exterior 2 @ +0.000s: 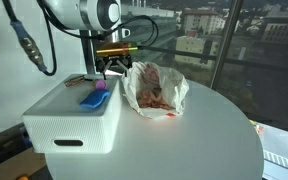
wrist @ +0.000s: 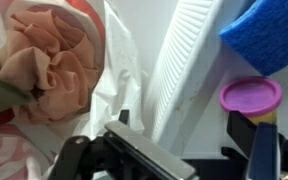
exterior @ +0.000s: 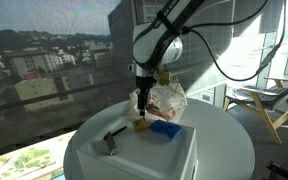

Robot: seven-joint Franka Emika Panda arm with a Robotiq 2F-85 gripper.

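Observation:
My gripper shifts toward the right in the wrist view next, then down, to close around the lid of the purple object [wrist: 251, 96], since it lies off beside one fingertip.
My gripper [wrist: 197, 152] is open and empty, its fingers hanging just above the top of a white box [wrist: 189, 50]. A small round purple object [wrist: 251, 95] lies on the box beside one finger. A blue sponge [wrist: 264, 35] lies just past it. In both exterior views the gripper [exterior: 141, 106] [exterior 2: 109, 68] hovers over the box [exterior: 144, 152] [exterior 2: 69, 118] near the sponge [exterior: 165, 129] [exterior 2: 94, 98] and the purple object [exterior 2: 101, 86]. A crumpled plastic bag [wrist: 54, 70] with pink and red contents lies next to the box.
The box and the bag [exterior: 168, 98] [exterior 2: 154, 88] sit on a round white table [exterior: 229, 150] [exterior 2: 194, 140]. A black tool [exterior: 112, 138] lies on the box's far end. Windows stand behind the table, and a chair [exterior: 269, 100] stands at the side.

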